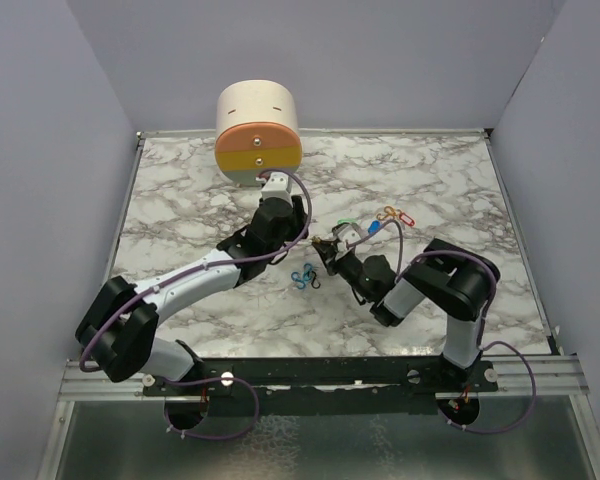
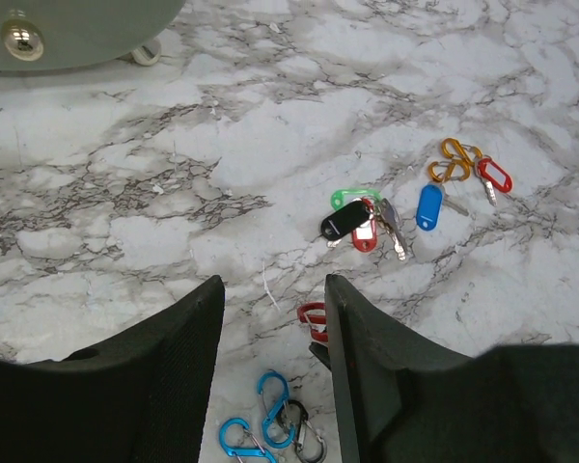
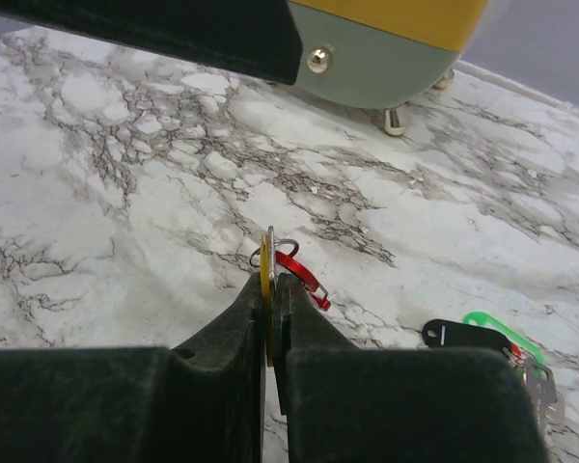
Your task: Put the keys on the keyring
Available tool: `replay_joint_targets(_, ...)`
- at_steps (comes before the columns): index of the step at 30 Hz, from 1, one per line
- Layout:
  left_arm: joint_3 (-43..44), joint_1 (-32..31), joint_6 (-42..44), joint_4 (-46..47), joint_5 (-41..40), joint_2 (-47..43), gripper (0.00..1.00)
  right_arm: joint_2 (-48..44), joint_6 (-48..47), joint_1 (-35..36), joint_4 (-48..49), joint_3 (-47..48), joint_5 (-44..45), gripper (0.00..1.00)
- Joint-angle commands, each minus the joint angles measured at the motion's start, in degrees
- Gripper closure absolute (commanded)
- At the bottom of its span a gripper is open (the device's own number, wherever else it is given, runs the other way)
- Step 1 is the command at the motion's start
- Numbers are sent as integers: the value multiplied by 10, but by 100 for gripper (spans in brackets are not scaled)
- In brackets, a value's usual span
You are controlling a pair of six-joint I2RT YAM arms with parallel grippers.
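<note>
The yellow key (image 3: pixel 266 289) swings outward past the bunched keys in my right gripper next, then comes down onto marble beyond them, since its ring has the red clip.
My right gripper (image 3: pixel 273 280) is shut on a yellow key (image 3: pixel 266 289), held edge-on, with a small metal ring (image 3: pixel 282 247) and a red clip (image 3: pixel 301 273) at its top. It hovers mid-table in the top view (image 1: pixel 330 246). My left gripper (image 2: pixel 275 285) is open and empty just left of it, above the marble (image 1: pixel 298 243). The red clip (image 2: pixel 312 316) peeks out beside its right finger. A green key (image 2: pixel 346 198), a red key (image 2: pixel 365 237) and a black tag (image 2: pixel 343 224) lie bunched with metal blades. A blue key (image 2: pixel 429 206) lies to their right.
Blue and black carabiners (image 2: pixel 275 420) lie under my left gripper, also in the top view (image 1: pixel 304 277). Orange carabiners (image 2: pixel 454 160) and a red-tagged key (image 2: pixel 495 176) lie past the blue key. A round cream box with an orange, yellow and grey front (image 1: pixel 258 140) stands at the back.
</note>
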Motion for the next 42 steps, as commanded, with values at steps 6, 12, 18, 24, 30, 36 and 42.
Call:
replay_joint_targets(6, -29, 12, 5, 1, -28, -49, 51, -184, 60, 2, -277, 99, 70, 99)
replay_joint_targets(12, -37, 16, 8, 1, -23, -58, 51, -252, 111, -23, -506, 186, 121, 99)
replay_joint_targets(18, -52, 21, 11, 0, -23, -84, 51, -250, 150, -97, -642, 250, 98, 99)
replay_joint_targets(24, -52, 21, 12, -10, 2, -75, 45, -202, 187, -178, -693, 270, 61, 99)
replay_joint_targets(30, -82, 21, 9, 11, 27, -63, 38, -141, 203, -231, -692, 288, 16, 99)
replay_joint_targets(36, -109, 21, 4, 23, 24, -55, 26, -86, 212, -263, -676, 308, -7, 99)
replay_joint_targets(42, -111, 20, 4, 26, 23, -42, 10, -45, 206, -276, -679, 331, -6, 99)
